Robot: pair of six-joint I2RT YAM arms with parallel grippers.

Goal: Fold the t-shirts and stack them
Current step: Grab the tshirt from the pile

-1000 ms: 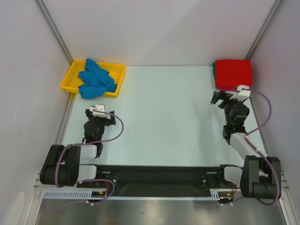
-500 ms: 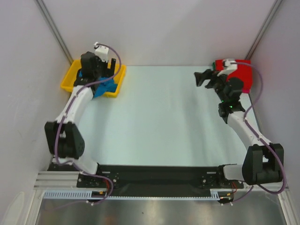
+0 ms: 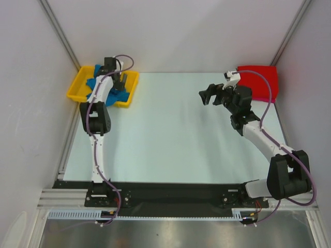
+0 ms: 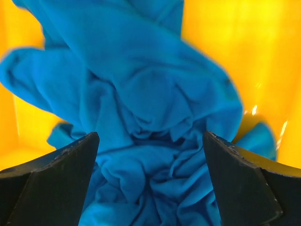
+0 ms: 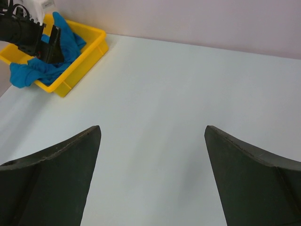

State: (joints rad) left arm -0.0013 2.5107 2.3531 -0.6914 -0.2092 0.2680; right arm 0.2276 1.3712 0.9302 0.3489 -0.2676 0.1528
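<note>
The bunched folds of the bright blue t-shirt are below my left gripper, between its spread fingers, so it should go down onto them and close.
A crumpled bright blue t-shirt (image 3: pixel 97 83) lies in the yellow tray (image 3: pixel 77 88) at the far left. My left gripper (image 3: pixel 116 82) is open right over it. In the left wrist view the blue t-shirt (image 4: pixel 150 94) fills the space between the spread fingers, and my left gripper (image 4: pixel 150 141) holds nothing. A folded red t-shirt (image 3: pixel 258 81) lies at the far right corner. I can make out the edge of a pink shirt under it. My right gripper (image 3: pixel 208 95) is open and empty above the bare table, left of the red t-shirt; it also shows in the right wrist view (image 5: pixel 153 129).
The pale table (image 3: pixel 176 129) lies between grey walls on three sides. In the right wrist view the yellow tray (image 5: pixel 87 54) with the blue t-shirt (image 5: pixel 28 73) and the left gripper (image 5: pixel 42 40) shows at the upper left.
My left arm has stretched from near its base out to the yellow tray and come down over the blue t-shirt. My right gripper has moved left, away from the red t-shirt.
</note>
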